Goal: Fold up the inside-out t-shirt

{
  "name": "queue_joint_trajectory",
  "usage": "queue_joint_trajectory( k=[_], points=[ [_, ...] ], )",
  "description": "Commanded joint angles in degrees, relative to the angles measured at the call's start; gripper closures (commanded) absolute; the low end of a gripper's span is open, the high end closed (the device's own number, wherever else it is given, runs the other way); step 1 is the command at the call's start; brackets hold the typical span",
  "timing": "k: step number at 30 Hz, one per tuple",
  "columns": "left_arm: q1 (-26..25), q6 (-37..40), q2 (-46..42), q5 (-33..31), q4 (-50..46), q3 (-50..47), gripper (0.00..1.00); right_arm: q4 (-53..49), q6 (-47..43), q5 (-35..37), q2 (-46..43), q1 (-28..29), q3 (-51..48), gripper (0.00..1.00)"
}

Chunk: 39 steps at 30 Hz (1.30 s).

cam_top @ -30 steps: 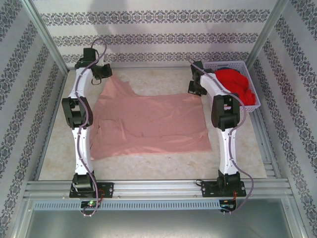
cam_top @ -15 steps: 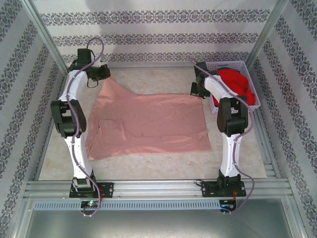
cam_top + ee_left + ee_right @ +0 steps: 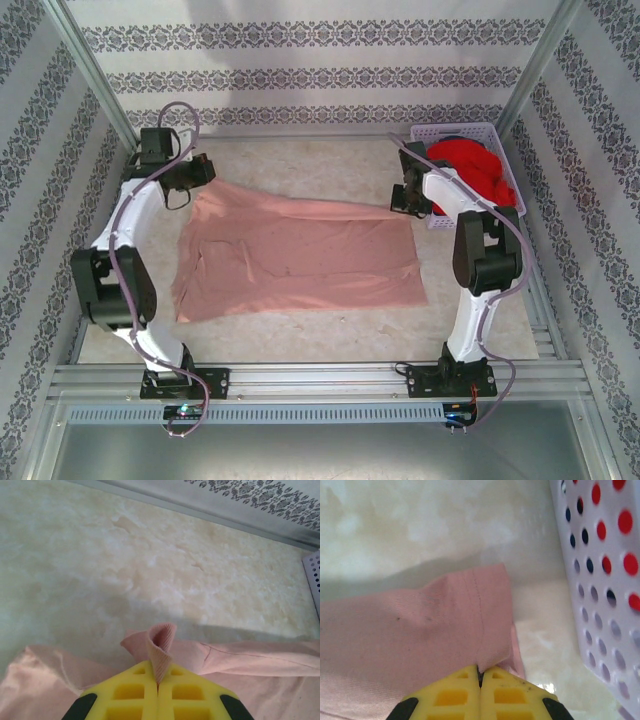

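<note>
The lifted hemmed corner moves back in my right gripper next, comes down to the flat part of the shirt and is released there.
The inside-out t-shirt [image 3: 300,255], dusty salmon-pink, lies spread over the middle of the table. Its far edge is lifted and stretched between my two grippers. My left gripper [image 3: 190,180] at the far left is shut on a ribbed fold of the shirt [image 3: 161,647], which sticks up between the yellow fingers [image 3: 131,695]. My right gripper [image 3: 405,200] at the far right is shut on a hemmed corner of the shirt [image 3: 490,625], pinched between its yellow fingers [image 3: 512,695]. The near part of the shirt rests flat on the table.
A white perforated basket [image 3: 500,135] holding a bright red garment [image 3: 475,165] stands at the back right, close beside my right gripper; its wall [image 3: 600,580] shows in the right wrist view. Patterned walls enclose the marbled table [image 3: 320,160].
Both grippers have drawn the shirt's far edge toward the near side and slightly apart. The left arm's elbow has swung out to the left. The far edge now forms a straight taut line.
</note>
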Motion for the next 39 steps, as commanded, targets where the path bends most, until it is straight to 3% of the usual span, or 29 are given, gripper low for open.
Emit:
queue_joint_trajectory(
  k=[1, 11, 39],
  points=[
    [-0.33, -5.01, -5.5, -3.87, 3.59, -5.26, 1.0, 0.88, -1.35, -0.31, -3.22, 0.06, -3.07, 0.97],
    [-0.41, -9.04, -15.63, -5.92, 1.34, -16.57, 1.0, 1.18, -2.3, -0.89, -4.36, 0.65, -6.67, 0.97],
    [-2.53, -9.71, -24.85, -4.86, -2.97, -23.97, 1.0, -1.08, -4.69, 2.46, -5.37, 0.89, -7.87, 0.96]
  ],
)
